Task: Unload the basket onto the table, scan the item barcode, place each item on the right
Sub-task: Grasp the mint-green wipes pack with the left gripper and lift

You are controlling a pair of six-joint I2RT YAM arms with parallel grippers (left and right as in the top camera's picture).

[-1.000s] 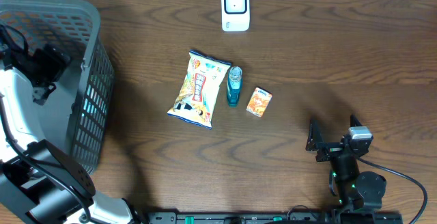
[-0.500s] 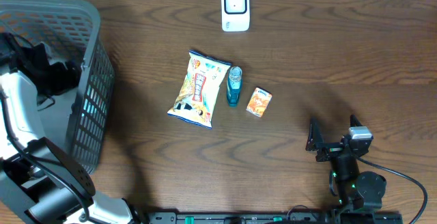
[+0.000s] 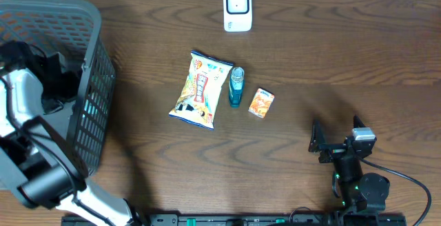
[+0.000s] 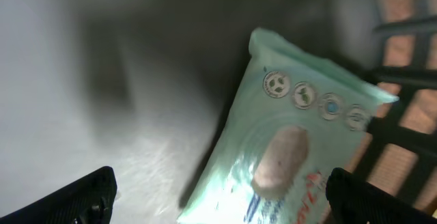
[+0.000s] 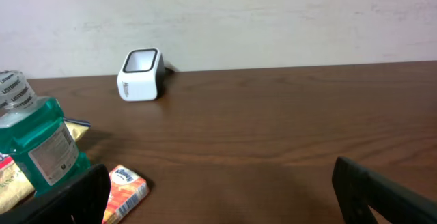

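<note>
My left gripper lowers onto the printed middle of the green wipes pack next and closes across its width, as the pack lies below between the open fingers.
My left gripper [image 3: 56,74] is inside the grey mesh basket [image 3: 89,16] at the table's left edge. In the left wrist view it stands open [image 4: 229,200], its black fingertips [image 4: 89,197] on either side of a pale green wipes pack [image 4: 293,149] lying on the basket floor; nothing is gripped. The white barcode scanner [image 3: 238,8] stands at the far middle of the table and also appears in the right wrist view [image 5: 141,74]. My right gripper [image 3: 336,135] rests open at the front right [image 5: 225,197], with only bare wood between its fingers.
A yellow snack bag [image 3: 201,89], a teal mouthwash bottle [image 3: 236,87] and a small orange tissue pack [image 3: 261,103] lie together mid-table. The basket's mesh wall [image 4: 403,115] is close on the right of the green pack.
My left arm has swung further into the basket, toward its right side. The right arm and the table items have not moved.
</note>
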